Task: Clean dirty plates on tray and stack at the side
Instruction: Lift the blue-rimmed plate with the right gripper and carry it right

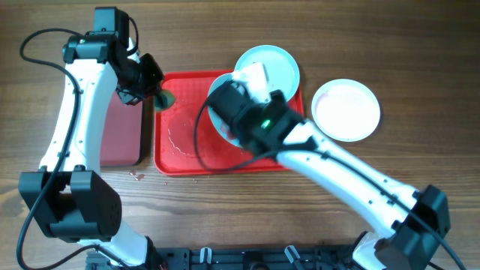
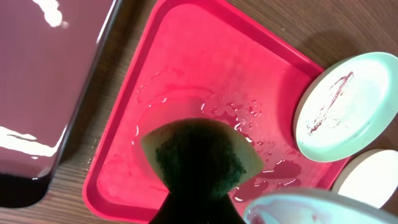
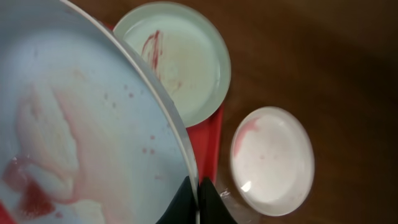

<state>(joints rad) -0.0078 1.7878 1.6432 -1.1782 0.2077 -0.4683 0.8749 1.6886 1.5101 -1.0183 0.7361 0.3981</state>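
Note:
The white plate (image 1: pixel 345 110) (image 3: pixel 273 162) is below the blue plate and to its right in the overhead view. Next I will swing my right gripper across, lower the blue plate onto the white one and release.
My right gripper (image 3: pixel 199 194) is shut on the rim of a pale blue plate (image 3: pixel 74 124) with pink smears, and holds it tilted above the red tray (image 1: pixel 180 146). A second pale blue plate (image 1: pixel 276 64) with a red scribble stain lies on the tray's far right corner; it also shows in the left wrist view (image 2: pixel 348 106). The white plate (image 1: pixel 345 110) lies on the table right of the tray. My left gripper (image 1: pixel 155 94) is shut on a green sponge (image 2: pixel 199 155) over the tray's far left part, apart from the held plate (image 1: pixel 220 112).
A smaller maroon tray (image 1: pixel 120 142) lies just left of the red tray. Water drops and a wet ring lie on the red tray's floor (image 2: pixel 236 115). Bare wood table lies around both trays.

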